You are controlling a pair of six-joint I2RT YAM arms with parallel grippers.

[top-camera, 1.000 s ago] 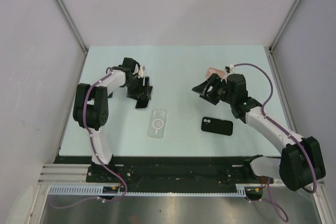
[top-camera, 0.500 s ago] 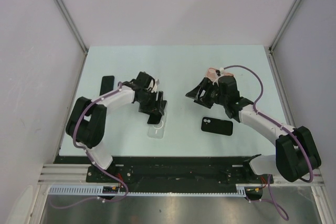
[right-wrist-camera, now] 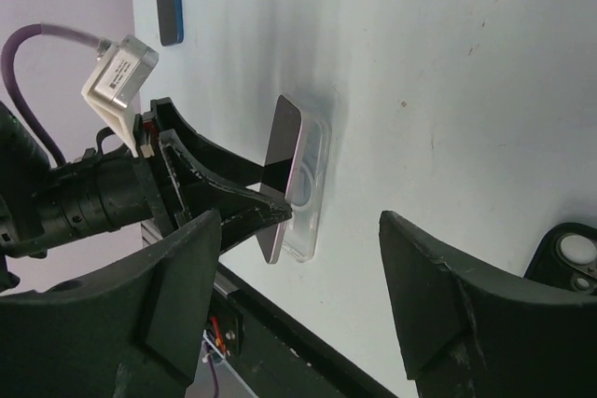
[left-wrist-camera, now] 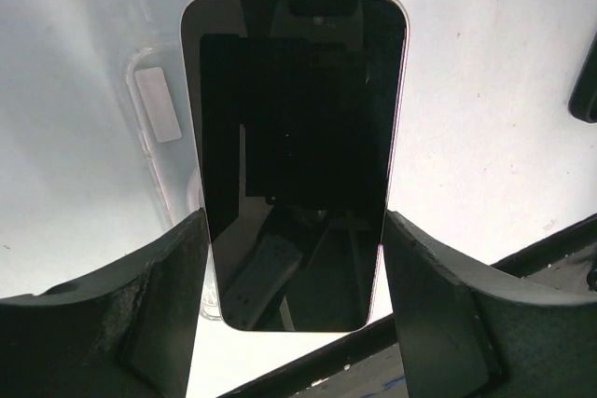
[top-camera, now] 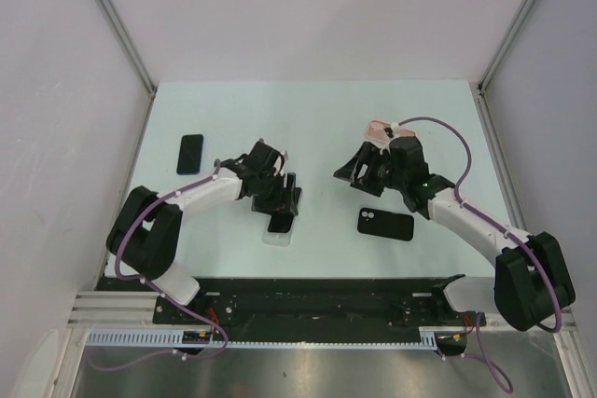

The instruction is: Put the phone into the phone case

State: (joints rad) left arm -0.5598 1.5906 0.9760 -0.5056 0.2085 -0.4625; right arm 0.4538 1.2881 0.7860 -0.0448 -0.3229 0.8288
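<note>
My left gripper lowers and releases the phone [left-wrist-camera: 294,146] into the clear phone case [left-wrist-camera: 170,142] just below the gripper next. The reason is that the phone still hangs tilted above the case.
My left gripper [top-camera: 282,200] is shut on the phone [left-wrist-camera: 294,146], a dark-screened one with a pale pink edge, gripping its long sides near one end. The phone case [top-camera: 277,235] is clear and lies flat on the table right under the phone. In the left wrist view the case [left-wrist-camera: 157,128] shows past the phone's left side. The right wrist view shows the phone [right-wrist-camera: 280,170] tilted over the case [right-wrist-camera: 315,179], its lower end close to the case's near end. My right gripper [top-camera: 358,167] hangs open and empty to the right, apart from both.
A black phone [top-camera: 190,154] lies flat at the far left of the table. A black case or phone with camera cut-outs [top-camera: 385,223] lies below my right gripper. The table's front rail [top-camera: 280,284] runs just in front of the clear case.
My left arm has carried the phone to the right and toward the near edge, from beside the clear case to over it. My right gripper has shifted slightly left.
</note>
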